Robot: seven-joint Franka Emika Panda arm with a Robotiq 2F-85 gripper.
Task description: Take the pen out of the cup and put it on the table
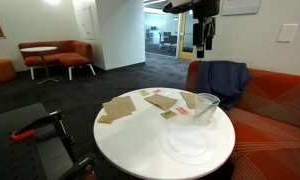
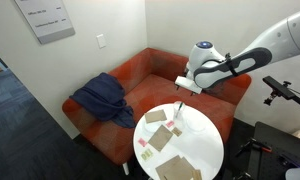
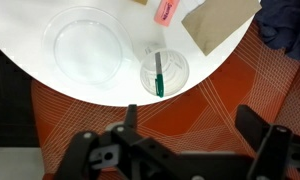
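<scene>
My gripper moves down to the pen's green end (image 1: 217,100) (image 3: 160,89) leaning at the cup's rim next.
The clear cup (image 3: 163,72) stands upright near the edge of the round white table (image 3: 30,55), with the dark bluish-green pen (image 3: 159,75) inside it. The cup also shows in both exterior views (image 1: 206,107) (image 2: 181,119), and the pen shows as a thin stick in it (image 2: 180,110). My gripper (image 3: 190,125) is open and empty. It hangs well above the cup (image 1: 202,38), slightly off the table's edge over the orange sofa.
A flat clear round plate (image 3: 87,45) lies beside the cup. Brown paper pieces (image 3: 218,22) and a pink item (image 3: 164,12) lie on the table. An orange sofa (image 1: 275,105) with a blue jacket (image 1: 226,82) stands behind the table.
</scene>
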